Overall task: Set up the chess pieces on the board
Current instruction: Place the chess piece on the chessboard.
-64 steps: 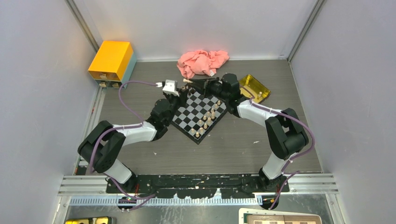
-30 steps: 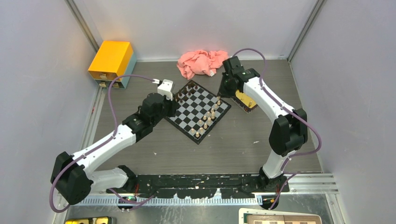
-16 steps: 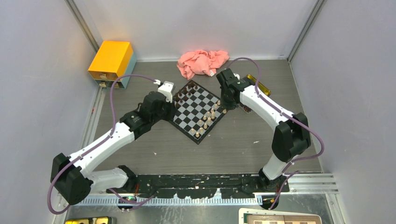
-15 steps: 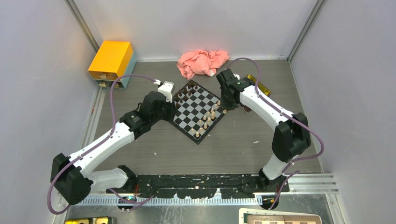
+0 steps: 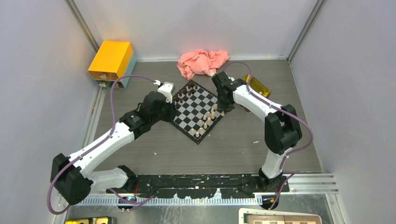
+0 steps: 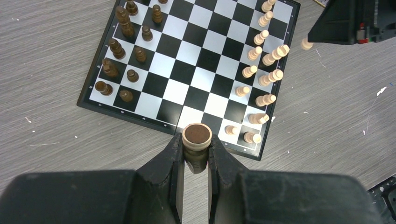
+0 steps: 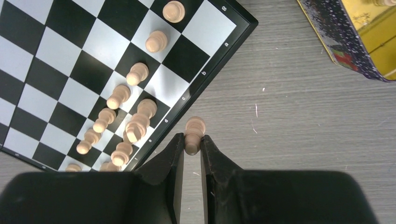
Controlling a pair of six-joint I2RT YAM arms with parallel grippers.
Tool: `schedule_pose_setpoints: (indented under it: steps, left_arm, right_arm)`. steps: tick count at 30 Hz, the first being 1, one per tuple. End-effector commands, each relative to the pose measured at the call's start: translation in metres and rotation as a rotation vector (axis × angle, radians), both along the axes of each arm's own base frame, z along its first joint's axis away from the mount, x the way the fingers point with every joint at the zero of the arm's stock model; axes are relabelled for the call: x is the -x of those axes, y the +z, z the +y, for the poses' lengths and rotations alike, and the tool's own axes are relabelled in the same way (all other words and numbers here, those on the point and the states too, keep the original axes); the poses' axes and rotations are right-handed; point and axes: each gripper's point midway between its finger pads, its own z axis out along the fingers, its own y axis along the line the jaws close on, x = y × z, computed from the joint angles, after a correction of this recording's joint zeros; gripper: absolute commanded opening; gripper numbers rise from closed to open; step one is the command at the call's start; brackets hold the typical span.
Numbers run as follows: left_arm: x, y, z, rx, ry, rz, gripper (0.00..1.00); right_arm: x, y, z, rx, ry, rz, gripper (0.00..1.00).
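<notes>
The white square (image 5: 217, 114) (image 7: 166, 86) beside the tall pale piece is empty, so my right gripper will next move in over the board's border and down onto that square.
The board (image 5: 196, 105) lies turned like a diamond in the middle of the table. Dark brown chess pieces (image 6: 122, 51) stand along its left side in the left wrist view, and pale ones (image 6: 261, 70) along its right. My left gripper (image 6: 196, 145) is shut on a dark piece (image 6: 196, 134), base toward the camera, over the board's near edge (image 6: 140, 120). My right gripper (image 7: 192, 142) is shut on a pale piece (image 7: 194, 127) just off the board's border (image 7: 205, 72), above bare table. From above, the left gripper (image 5: 169, 101) and right gripper (image 5: 222, 108) flank the board.
A yellow tin with printed sides (image 5: 256, 86) sits right of the board, its corner showing in the right wrist view (image 7: 364, 37). A pink cloth (image 5: 201, 63) lies behind the board, a yellow box (image 5: 112, 59) at back left. A brown-and-cream board (image 5: 282, 218) lies at the near edge.
My right arm has swung from the board's far corner, beside the left gripper, to the board's right edge, carrying the pale piece. The left arm stretched out earlier and has drawn back since.
</notes>
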Motion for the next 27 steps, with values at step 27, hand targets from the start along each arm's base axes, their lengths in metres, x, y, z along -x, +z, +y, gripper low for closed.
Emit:
schedule_pose_setpoints:
  steps: [27]
  left_arm:
    - [-0.007,0.019,-0.014,0.058,-0.027,-0.025,0.00]
  right_arm:
    - [-0.040,-0.015,0.029,-0.062,0.035,-0.046,0.01]
